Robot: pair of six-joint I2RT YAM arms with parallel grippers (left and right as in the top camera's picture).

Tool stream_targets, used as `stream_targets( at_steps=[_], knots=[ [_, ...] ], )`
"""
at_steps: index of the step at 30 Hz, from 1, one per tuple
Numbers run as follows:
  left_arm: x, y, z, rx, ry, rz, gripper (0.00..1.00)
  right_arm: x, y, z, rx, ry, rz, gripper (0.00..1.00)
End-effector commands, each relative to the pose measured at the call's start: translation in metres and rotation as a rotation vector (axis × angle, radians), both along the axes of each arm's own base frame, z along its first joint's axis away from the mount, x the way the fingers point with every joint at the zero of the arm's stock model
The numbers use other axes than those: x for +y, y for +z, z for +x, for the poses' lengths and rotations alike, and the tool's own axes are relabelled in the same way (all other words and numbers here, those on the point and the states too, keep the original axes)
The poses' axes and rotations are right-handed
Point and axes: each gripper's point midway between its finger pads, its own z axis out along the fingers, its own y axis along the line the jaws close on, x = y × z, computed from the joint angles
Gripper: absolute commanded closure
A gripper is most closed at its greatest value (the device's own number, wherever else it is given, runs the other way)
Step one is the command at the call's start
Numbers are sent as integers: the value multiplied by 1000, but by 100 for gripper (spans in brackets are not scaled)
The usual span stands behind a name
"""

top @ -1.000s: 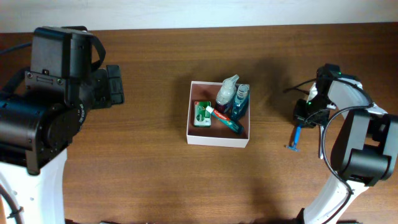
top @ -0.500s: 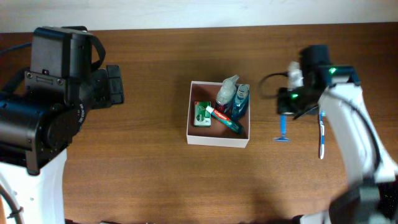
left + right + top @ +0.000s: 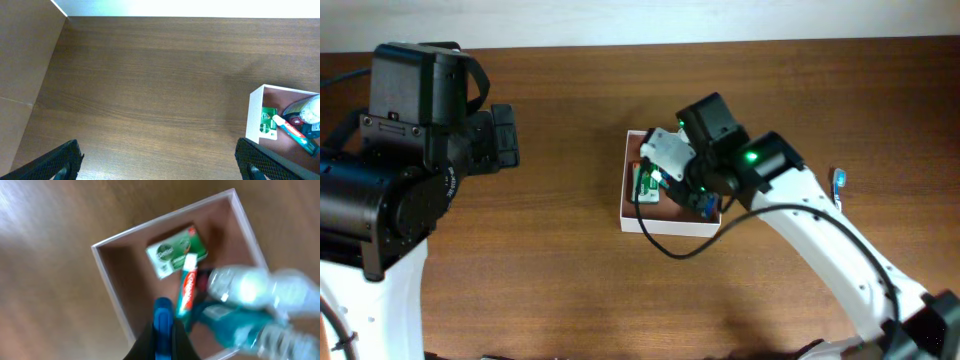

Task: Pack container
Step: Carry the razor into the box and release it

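Note:
My right gripper moves down into the box toward its bare bottom beside the toothpaste tube next and releases the razor handle, since that part of the bottom is empty.
The container [image 3: 670,225] is a square white-walled box with a pinkish-brown inside, mid-table; it also shows in the left wrist view [image 3: 256,115] and the right wrist view [image 3: 107,275]. Inside lie a green-and-white carton [image 3: 175,252], a red-and-white toothpaste tube [image 3: 187,282], a teal bottle [image 3: 235,325] and a clear bottle [image 3: 250,287]. My right gripper [image 3: 162,335] is shut on a blue razor handle [image 3: 162,317] and hovers over the box [image 3: 672,168]. My left gripper [image 3: 160,165] is open and empty, far left of the box.
A blue-and-white toothbrush [image 3: 839,181] lies on the wooden table to the right of the box. The left arm's black body [image 3: 410,150] fills the left side of the overhead view. The table's back edge meets a white wall.
My right arm has swung from the table's right side leftward to above the container, carrying the blue razor. The toothbrush stays on the table. The left arm has not moved.

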Motion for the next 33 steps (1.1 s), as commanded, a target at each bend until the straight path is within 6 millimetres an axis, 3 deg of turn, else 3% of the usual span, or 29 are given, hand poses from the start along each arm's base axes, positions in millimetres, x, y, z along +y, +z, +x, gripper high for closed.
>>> stream_targets(
  at_steps=[1, 7, 8, 10, 13, 15, 19, 21, 23, 29, 33],
  knots=[
    [5, 4, -1, -11, 5, 21, 1, 6, -16, 15, -71, 164, -73, 96],
    [5, 4, -2, -11, 5, 21, 1, 12, -38, 26, -37, 136, -73, 96],
    [5, 4, -1, -11, 5, 21, 1, 12, -36, 25, -31, 119, -67, 75],
    [5, 4, -1, -11, 5, 21, 1, 11, -26, 25, -27, 66, -46, 54],
    [5, 4, -1, -11, 5, 21, 1, -1, 4, 26, -28, -67, -19, 42],
    [5, 4, -1, -11, 5, 21, 1, -16, 25, 29, -39, -175, -8, 40],
    [5, 4, -1, -11, 5, 21, 1, -72, 58, 44, -50, -533, 49, 38],
    [5, 4, -1, -11, 5, 21, 1, -107, 62, 50, -24, -712, 94, 30],
    [5, 4, -1, -11, 5, 21, 1, -149, 58, 55, 18, -903, 121, 29],
    [5, 4, -1, -11, 5, 21, 1, -257, 5, 51, 166, -1340, 123, 32],
    [5, 4, -1, -11, 5, 21, 1, -302, -50, 35, 297, -1514, 93, 32]
  ],
)
